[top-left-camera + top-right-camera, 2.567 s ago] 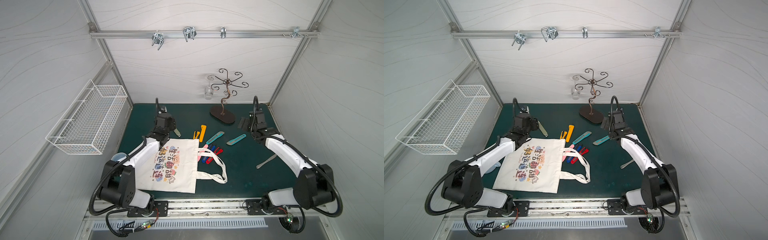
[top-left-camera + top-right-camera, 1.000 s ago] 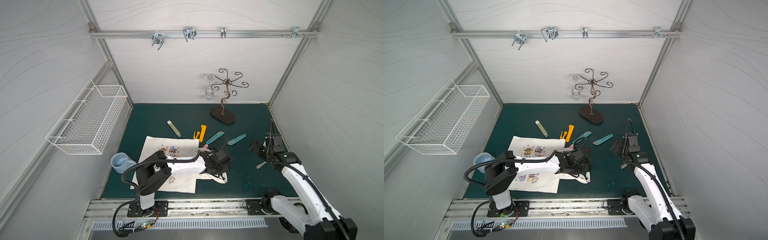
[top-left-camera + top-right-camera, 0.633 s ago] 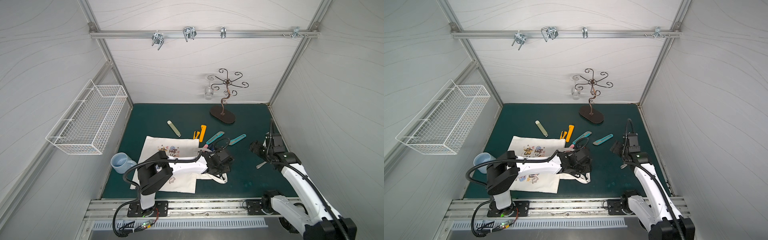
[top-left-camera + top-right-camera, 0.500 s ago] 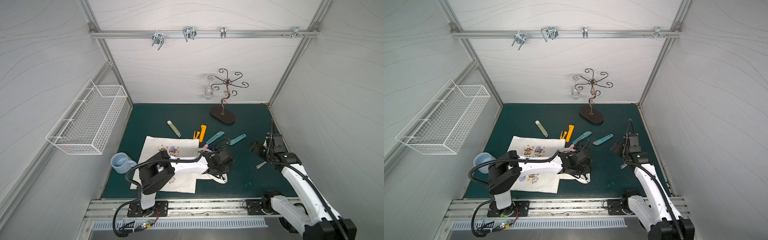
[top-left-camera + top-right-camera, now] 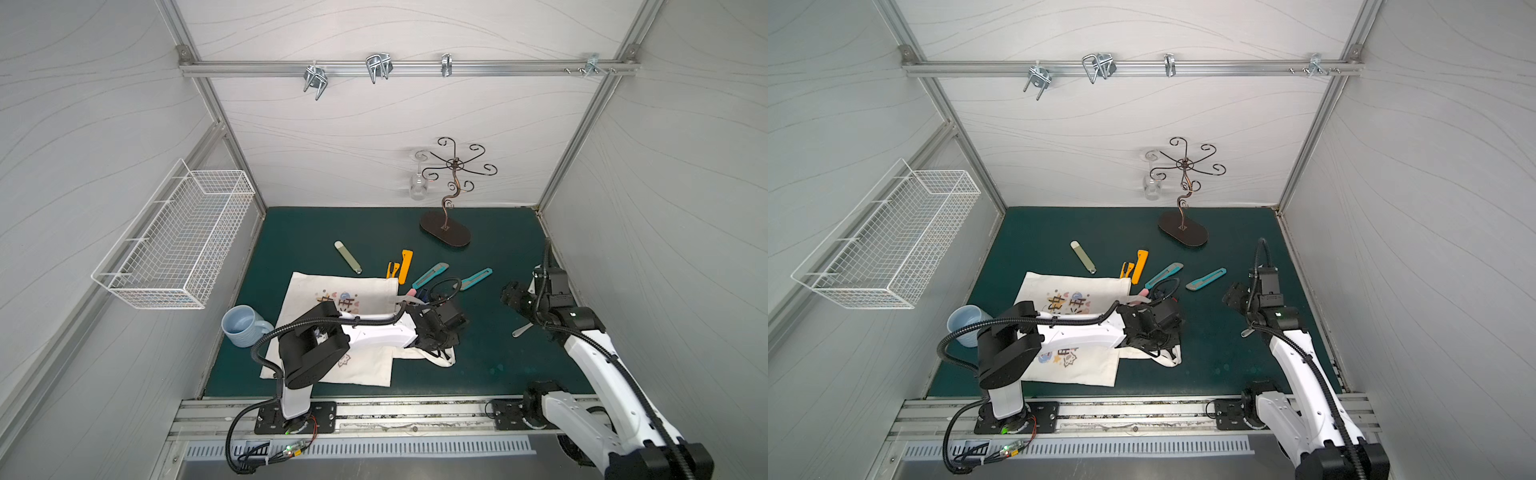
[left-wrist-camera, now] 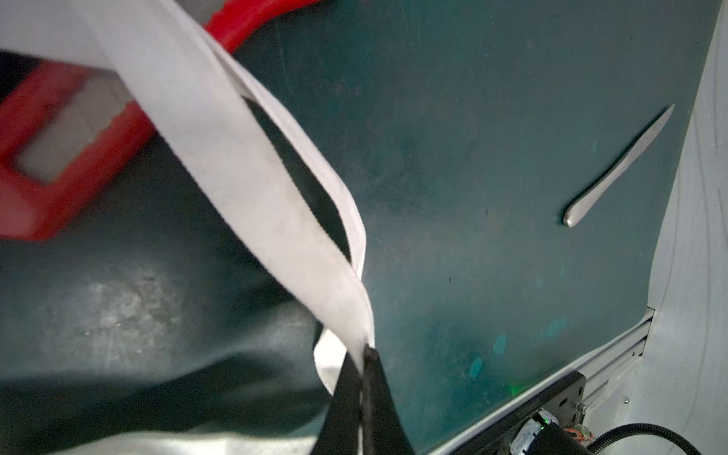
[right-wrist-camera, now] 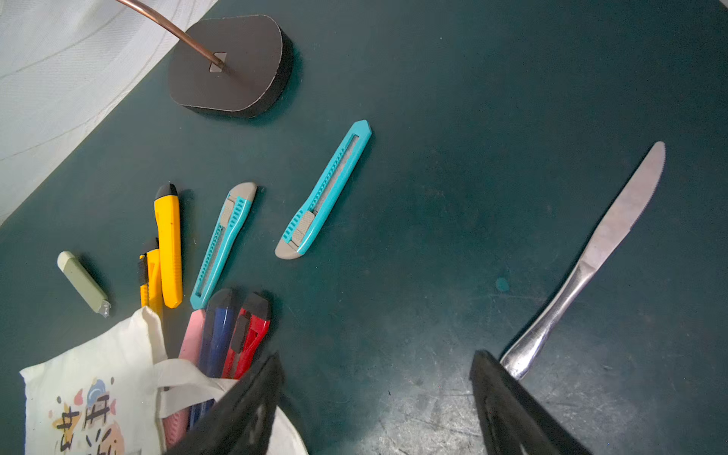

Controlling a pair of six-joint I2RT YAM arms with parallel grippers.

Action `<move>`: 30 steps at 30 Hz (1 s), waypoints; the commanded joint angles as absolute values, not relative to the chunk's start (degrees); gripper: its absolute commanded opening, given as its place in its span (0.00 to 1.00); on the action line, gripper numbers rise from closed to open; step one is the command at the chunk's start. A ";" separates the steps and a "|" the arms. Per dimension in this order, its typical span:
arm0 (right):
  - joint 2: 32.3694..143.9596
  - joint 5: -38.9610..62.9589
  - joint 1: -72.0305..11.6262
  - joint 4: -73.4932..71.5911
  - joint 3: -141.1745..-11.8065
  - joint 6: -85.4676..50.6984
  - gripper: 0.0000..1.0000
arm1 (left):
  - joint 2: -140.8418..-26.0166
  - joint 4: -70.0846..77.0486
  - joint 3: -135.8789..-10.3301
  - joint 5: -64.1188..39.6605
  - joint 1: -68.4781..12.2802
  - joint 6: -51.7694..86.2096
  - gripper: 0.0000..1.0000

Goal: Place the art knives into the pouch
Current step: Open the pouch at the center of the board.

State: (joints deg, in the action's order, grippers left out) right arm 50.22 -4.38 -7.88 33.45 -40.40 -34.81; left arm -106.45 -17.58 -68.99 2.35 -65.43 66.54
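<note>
My left gripper moves toward the mug next and releases the strap over the pouch's printed front, which lies between them, since the strap trails past the pouch's opening.
The cream-white pouch (image 5: pixel 328 293) (image 5: pixel 1065 286) lies flat on the green mat, its handles (image 5: pixel 442 359) trailing to the right. My left gripper (image 6: pixel 364 354) (image 5: pixel 434 347) (image 5: pixel 1156 347) is shut on a white handle strap (image 6: pixel 244 157), which rises off the mat. Several art knives lie by the pouch's mouth: two teal (image 7: pixel 327 189) (image 7: pixel 222 244), two yellow (image 7: pixel 168 244), a grey-green (image 7: pixel 82 281), a pink (image 7: pixel 191 338), a blue (image 7: pixel 216 331) and a red (image 7: pixel 250 331) (image 6: pixel 59 138). My right gripper (image 7: pixel 376 362) (image 5: pixel 509 297) (image 5: pixel 1231 299) hangs open over bare mat, holding nothing.
A steel table knife (image 7: pixel 591 256) (image 5: pixel 523 329) (image 6: pixel 618 167) lies beside my right gripper. A blue mug (image 5: pixel 243 326) stands left of the pouch. A scrolled metal stand (image 5: pixel 446 232) with a hanging glass is at the back. A white wire basket (image 5: pixel 174 245) hangs on the left wall.
Over the last second my left jaws have closed onto the handle strap. The right gripper has stayed almost where it was. Before that, the left arm was over the pouch and its handles, and the right arm was at the right side of the mat.
</note>
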 commanded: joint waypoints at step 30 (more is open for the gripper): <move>55.99 -6.85 -18.57 30.26 -41.80 -32.87 0.76 | -51.42 -37.89 -36.36 15.95 -41.16 59.73 0.00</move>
